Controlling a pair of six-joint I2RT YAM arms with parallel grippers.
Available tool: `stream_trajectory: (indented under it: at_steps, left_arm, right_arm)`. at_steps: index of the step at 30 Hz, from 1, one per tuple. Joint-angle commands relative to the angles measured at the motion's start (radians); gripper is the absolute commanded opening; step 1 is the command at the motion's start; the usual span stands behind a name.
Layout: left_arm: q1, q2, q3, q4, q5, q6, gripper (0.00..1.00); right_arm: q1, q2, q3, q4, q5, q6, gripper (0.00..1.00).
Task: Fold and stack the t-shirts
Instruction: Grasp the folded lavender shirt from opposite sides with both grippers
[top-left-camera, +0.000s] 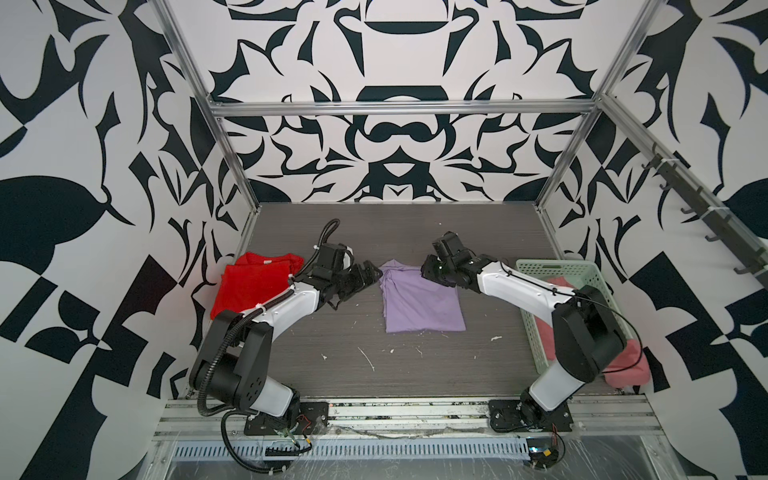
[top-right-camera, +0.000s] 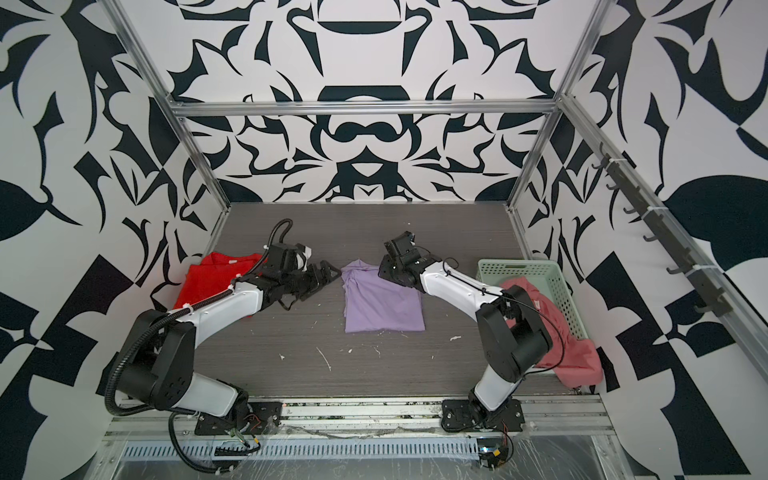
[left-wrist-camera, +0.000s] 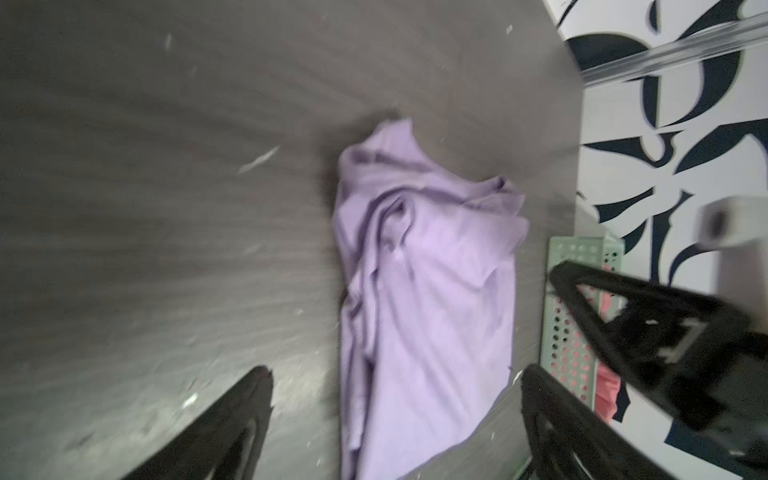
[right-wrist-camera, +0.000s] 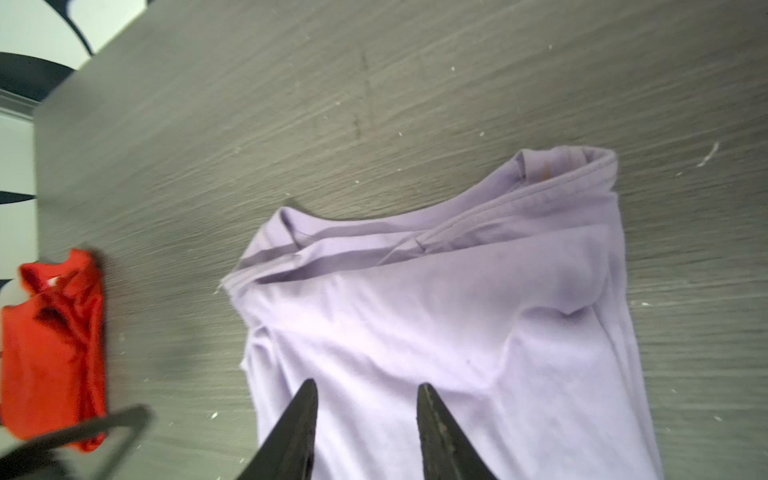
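Observation:
My left gripper should next reach down onto the lilac t-shirt's side edge facing the red t-shirt and close, as layered folds run along that edge.
A lilac t-shirt (top-left-camera: 419, 303) (top-right-camera: 380, 303) lies folded mid-table, its bunched collar end at the far side. My left gripper (top-left-camera: 370, 274) (left-wrist-camera: 395, 374) hovers just left of that collar end, jaws wide open and holding nothing. My right gripper (top-left-camera: 428, 270) (right-wrist-camera: 365, 386) hangs over the shirt's far right corner, its fingers apart above the cloth and gripping none of it. A red t-shirt (top-left-camera: 249, 286) (right-wrist-camera: 50, 353) lies folded at the left edge, partly under my left arm. A salmon pink t-shirt (top-left-camera: 627, 365) (top-right-camera: 573, 357) spills out of the basket at the right.
The pale green perforated basket (top-left-camera: 552, 270) (left-wrist-camera: 569, 332) stands along the table's right edge, behind my right arm. Aluminium frame posts and patterned walls close in the table on three sides. White flecks dot the dark tabletop (top-left-camera: 374, 361) in front of the lilac shirt.

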Motion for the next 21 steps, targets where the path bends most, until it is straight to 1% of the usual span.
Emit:
stream_trajectory:
  at_steps: [1, 4, 10, 17, 21]
  left_arm:
    - [-0.013, -0.012, -0.047, -0.072, 0.045, 0.091, 0.99]
    - [-0.032, 0.005, -0.046, -0.038, 0.055, 0.091, 0.99]
    - [-0.074, 0.117, -0.025, 0.045, 0.066, 0.081, 0.99]
    - [-0.087, 0.249, 0.0, 0.151, 0.092, 0.068, 0.99]
    - [-0.097, 0.348, 0.022, 0.241, 0.128, 0.025, 1.0]
  right_arm:
    - [0.017, -0.008, -0.019, -0.084, 0.003, 0.01, 0.45]
    - [0.023, 0.004, -0.063, -0.079, 0.008, 0.045, 0.46]
    - [0.028, 0.061, -0.111, -0.053, 0.026, 0.083, 0.51]
    - [0.033, 0.153, -0.13, -0.015, -0.006, 0.121, 0.52]
    - [0.04, 0.224, -0.126, 0.011, -0.031, 0.132, 0.52]
